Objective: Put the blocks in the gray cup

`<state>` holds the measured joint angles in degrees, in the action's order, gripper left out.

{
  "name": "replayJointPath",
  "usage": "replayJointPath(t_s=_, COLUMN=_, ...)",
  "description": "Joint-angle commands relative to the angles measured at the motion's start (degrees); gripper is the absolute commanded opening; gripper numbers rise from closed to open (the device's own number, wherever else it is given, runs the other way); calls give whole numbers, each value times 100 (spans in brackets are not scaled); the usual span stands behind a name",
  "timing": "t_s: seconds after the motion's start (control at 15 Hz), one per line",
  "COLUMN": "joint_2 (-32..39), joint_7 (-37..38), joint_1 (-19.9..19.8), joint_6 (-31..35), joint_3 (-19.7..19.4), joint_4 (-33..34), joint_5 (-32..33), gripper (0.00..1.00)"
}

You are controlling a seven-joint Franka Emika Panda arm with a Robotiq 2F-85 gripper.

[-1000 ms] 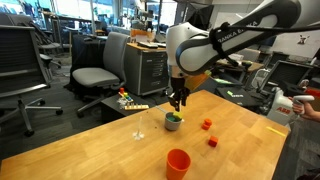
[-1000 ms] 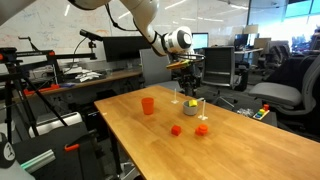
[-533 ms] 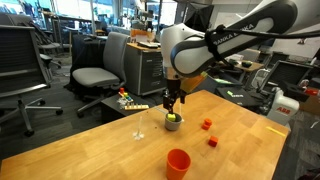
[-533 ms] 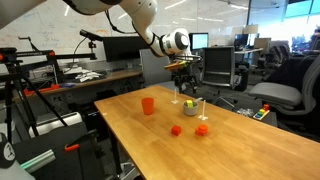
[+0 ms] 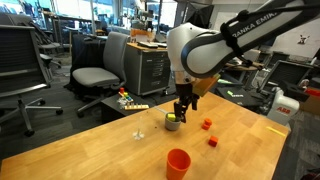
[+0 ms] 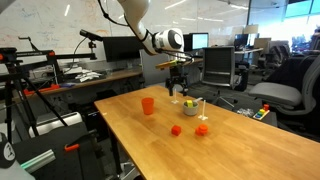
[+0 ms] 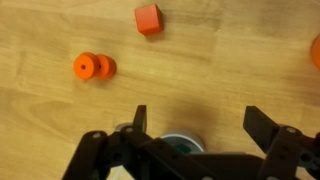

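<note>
The red block (image 7: 148,18) is still outside the gray cup, below my gripper toward the top of the wrist view, so my gripper needs to move away from the cup next and go down around the block.
The gray cup (image 5: 172,124) (image 6: 190,105) stands on the wooden table, with green and yellow blocks (image 5: 173,118) showing inside it. My gripper (image 5: 182,108) (image 6: 180,91) hangs just above the cup, open and empty. In the wrist view the gripper (image 7: 200,125) spreads wide, and the cup's rim (image 7: 180,139) peeks out beneath it. A red block (image 5: 212,142) (image 6: 176,130) (image 7: 148,18) and an orange rounded block (image 5: 207,124) (image 6: 201,128) (image 7: 93,66) lie on the table beside the cup.
A bright orange-red cup (image 5: 178,162) (image 6: 148,105) stands apart on the table (image 5: 110,155). Office chairs (image 5: 95,75) and desks surround the table. A small clear object (image 5: 140,133) sits near the gray cup.
The jaws have opened wide above the gray cup. The arm has shifted slightly sideways over it.
</note>
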<state>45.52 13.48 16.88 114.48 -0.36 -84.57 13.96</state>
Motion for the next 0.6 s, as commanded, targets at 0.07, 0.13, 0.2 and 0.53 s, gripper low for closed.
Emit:
replayJointPath(t_s=0.07, joint_2=-920, joint_7=127, joint_1=-206, joint_6=453, joint_3=-20, joint_4=-1641, joint_5=29, gripper=100)
replayJointPath(t_s=0.13, joint_2=-1022, joint_7=116, joint_1=-263, joint_6=595, joint_3=-51, joint_4=-1924, joint_5=71, gripper=100)
replayJointPath(t_s=0.2, joint_2=-1100, joint_7=44, joint_1=-347, joint_6=790, joint_3=-58, joint_4=-2199, joint_5=87, gripper=100)
replayJointPath(t_s=0.53, joint_2=-1136, joint_7=-214, joint_1=-711, joint_6=1909, joint_3=-78, joint_4=-3092, joint_5=85, gripper=100)
